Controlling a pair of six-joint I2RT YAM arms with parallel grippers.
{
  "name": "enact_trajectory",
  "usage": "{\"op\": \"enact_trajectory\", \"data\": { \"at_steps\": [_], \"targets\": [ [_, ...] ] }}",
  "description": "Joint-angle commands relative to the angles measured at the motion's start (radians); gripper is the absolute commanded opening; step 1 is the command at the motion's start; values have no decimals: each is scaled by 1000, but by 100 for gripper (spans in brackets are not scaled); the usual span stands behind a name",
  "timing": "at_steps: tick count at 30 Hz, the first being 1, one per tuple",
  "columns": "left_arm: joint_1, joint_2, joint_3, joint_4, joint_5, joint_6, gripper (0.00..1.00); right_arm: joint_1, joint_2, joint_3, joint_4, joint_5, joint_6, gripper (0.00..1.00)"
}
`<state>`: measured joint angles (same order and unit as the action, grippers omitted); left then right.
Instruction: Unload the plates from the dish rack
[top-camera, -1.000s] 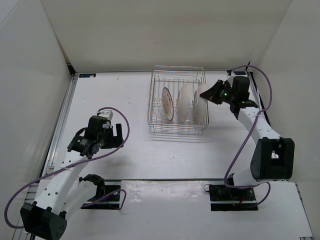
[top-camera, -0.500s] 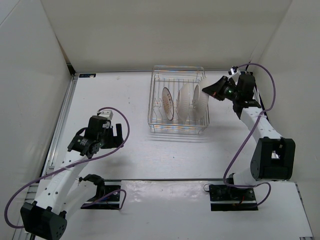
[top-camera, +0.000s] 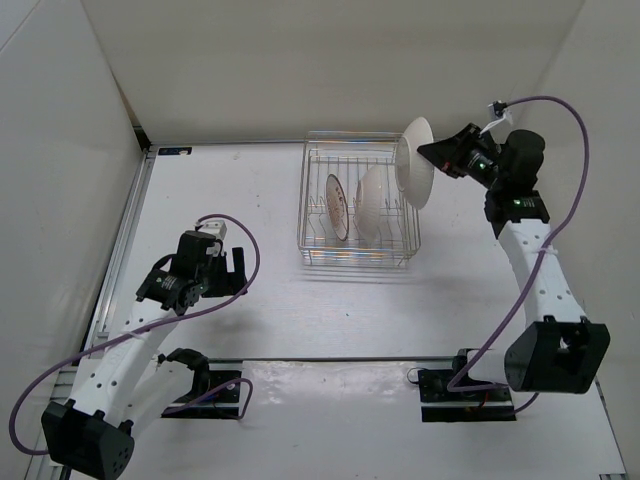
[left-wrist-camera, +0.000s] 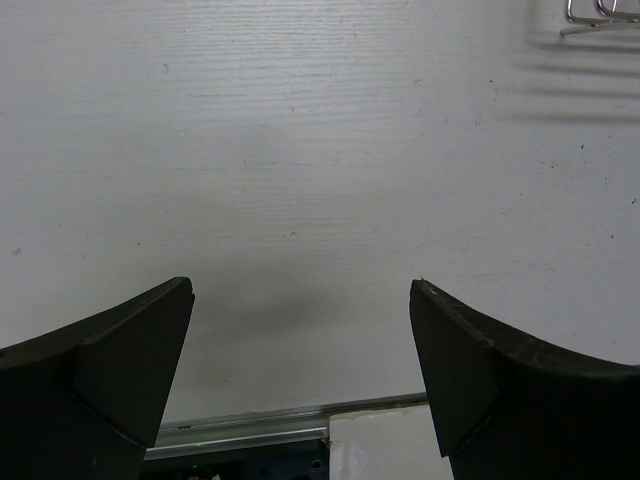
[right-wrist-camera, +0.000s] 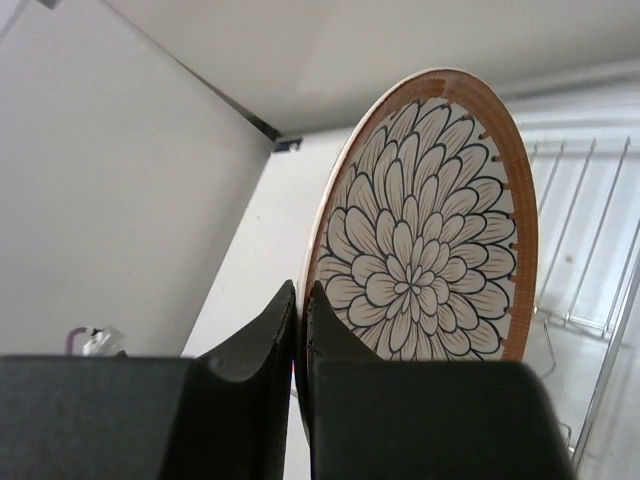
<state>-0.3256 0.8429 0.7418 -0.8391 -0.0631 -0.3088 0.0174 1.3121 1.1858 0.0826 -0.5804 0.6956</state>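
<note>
The right gripper should move back and down next, tilting the larger plate flat, to let it go on the tabletop before the rack's near edge (top-camera: 404, 302), since that part of the tabletop is empty.
My right gripper (top-camera: 432, 153) is shut on the rim of the larger plate (top-camera: 414, 162), held upright above the right end of the wire dish rack (top-camera: 312, 190). In the right wrist view the plate (right-wrist-camera: 430, 240) shows its dark petal pattern and brown rim, pinched between my fingers (right-wrist-camera: 303, 312). Two more plates stand in the rack: a smaller one with a pale, patterned centre (top-camera: 336, 206) and a white-backed one (top-camera: 370, 201). My left gripper (top-camera: 190, 272) is open and empty, low over the bare table at the left (left-wrist-camera: 300, 300).
White walls enclose the table on the left, back and right. A metal rail (top-camera: 125, 240) runs along the table's left edge. A corner of the rack's wire (left-wrist-camera: 600, 12) shows at the top right of the left wrist view.
My right gripper has lifted the larger plate up and out of the rack, rising and moving back-right. The left arm has not moved.
</note>
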Motion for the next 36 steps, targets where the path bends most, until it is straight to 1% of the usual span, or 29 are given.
{"op": "enact_trajectory", "data": {
  "at_steps": [1,6,7,9,10,11,12,13,14,15,16,17,19,20,21,23,24,28,29,36],
  "targets": [
    [-7,-1,33,-6,0,-4,100,-7,-108,107,80,-10,-40,0],
    [-4,-1,30,-3,0,-7,100,-5,-200,89,-79,-12,-111,0],
    [-3,-1,31,-8,-3,-6,100,-5,-235,80,-166,-12,-131,0],
    [-3,-1,31,-6,-4,-4,100,-7,-302,23,-216,-10,-169,0],
    [-4,1,33,-6,-6,-6,100,-5,-327,8,-295,14,-176,0],
    [-3,-1,33,-9,-6,-6,100,-5,-421,-38,-316,27,-220,0],
    [-4,-1,31,-6,-4,-4,100,-5,-448,-46,-369,34,-237,0],
    [-3,2,33,-8,-1,-7,100,-5,-503,-54,-433,75,-255,0],
    [-3,2,31,-8,3,-7,100,-7,-549,-49,-461,91,-274,0],
    [-1,1,31,-8,2,-7,100,-5,-565,-28,-547,106,-331,0],
    [-4,1,33,-6,6,-10,100,-4,-588,-11,-635,134,-350,0],
    [-4,-1,33,-8,15,-7,100,-5,-591,24,-723,145,-384,0],
    [-3,1,36,-9,13,-6,100,-7,-588,89,-820,152,-421,0],
    [-3,1,36,-11,3,-6,100,-5,-583,115,-945,149,-429,0],
    [-4,-5,37,-14,0,-6,100,-5,-580,118,-980,142,-438,0],
    [-3,-11,36,-12,-10,-6,100,-7,-596,71,-1033,122,-436,0],
    [-4,-14,34,-14,-15,-4,100,-5,-631,16,-1037,122,-436,0],
    [-3,-15,36,-9,-17,-4,100,-7,-682,-202,-986,51,-387,0],
    [-3,-13,36,-12,-18,-3,100,-5,-679,-219,-988,24,-386,0],
    [-4,2,41,-18,-21,-1,100,-7,-767,-377,-998,83,-403,0]
  ]
}}
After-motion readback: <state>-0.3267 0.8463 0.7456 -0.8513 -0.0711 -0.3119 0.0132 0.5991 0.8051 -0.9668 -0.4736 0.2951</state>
